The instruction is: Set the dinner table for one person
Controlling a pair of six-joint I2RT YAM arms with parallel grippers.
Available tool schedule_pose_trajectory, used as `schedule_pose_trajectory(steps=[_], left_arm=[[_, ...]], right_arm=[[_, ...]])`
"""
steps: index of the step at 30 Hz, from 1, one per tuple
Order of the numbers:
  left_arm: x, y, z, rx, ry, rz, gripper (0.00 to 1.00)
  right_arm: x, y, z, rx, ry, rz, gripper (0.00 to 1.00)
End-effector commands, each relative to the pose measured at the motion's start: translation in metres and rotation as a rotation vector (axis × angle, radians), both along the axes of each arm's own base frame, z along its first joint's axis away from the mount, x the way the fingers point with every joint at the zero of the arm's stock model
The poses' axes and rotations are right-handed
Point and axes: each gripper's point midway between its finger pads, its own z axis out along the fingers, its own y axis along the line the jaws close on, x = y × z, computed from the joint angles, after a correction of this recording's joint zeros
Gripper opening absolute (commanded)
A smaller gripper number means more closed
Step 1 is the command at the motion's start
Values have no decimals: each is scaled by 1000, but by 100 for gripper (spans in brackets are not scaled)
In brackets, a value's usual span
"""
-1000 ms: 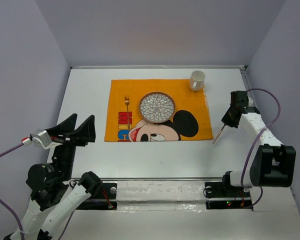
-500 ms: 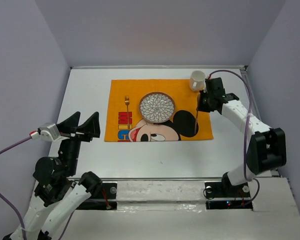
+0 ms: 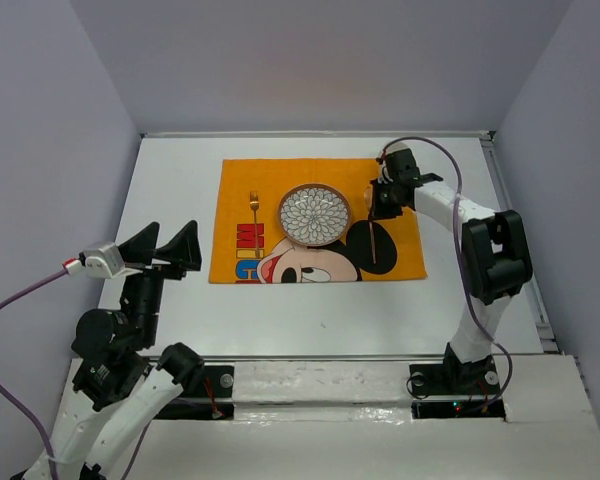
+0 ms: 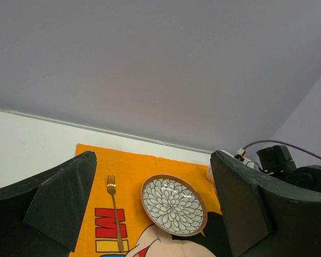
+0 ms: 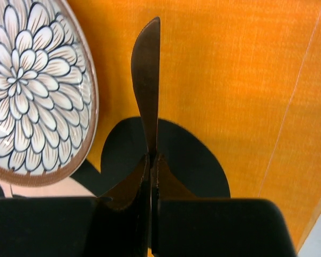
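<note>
The plate's side opposite the fork is free, so my right gripper will next move outward and down and release the bronze knife on the mat beside the plate.
The white dinner table [image 3: 170,180] carries an orange Mickey Mouse mat [image 3: 240,180]. On the mat lie a flower-patterned plate [image 3: 314,214] and a gold fork [image 3: 254,215] to its left. My right gripper [image 3: 380,200] is shut on a bronze knife [image 3: 374,245], just right of the plate over the mat. In the right wrist view the blade [image 5: 146,80] juts out from the closed gripper [image 5: 151,160], with the plate [image 5: 32,91] to its left. My left gripper [image 3: 165,250] is open and empty over the table's left side. Its view shows the plate [image 4: 174,205] and fork [image 4: 115,214].
A white mug [image 4: 211,172] stands at the mat's far right corner, mostly hidden behind my right arm. Grey walls close in the table on three sides. A metal rail [image 3: 320,360] runs along the near edge.
My right gripper has carried the knife leftwards from the bare table right of the mat to over the mat beside the plate. The left arm shifted only slightly.
</note>
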Motion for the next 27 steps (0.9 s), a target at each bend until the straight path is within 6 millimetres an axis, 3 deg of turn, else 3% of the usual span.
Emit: schedule_pose_trajectory(steps=[1, 12, 23, 27], left_arm=[[5, 1, 6, 2, -20, 21, 99], [7, -1, 5, 9, -12, 23, 99], [8, 0, 5, 10, -13, 26, 99], [8, 0, 5, 11, -13, 27, 99]], right_arm=[[37, 6, 19, -2, -104, -5, 0], [66, -6, 7, -84, -124, -82, 0], [74, -14, -8, -134, -115, -119, 1], [76, -14, -5, -135, -124, -127, 17]])
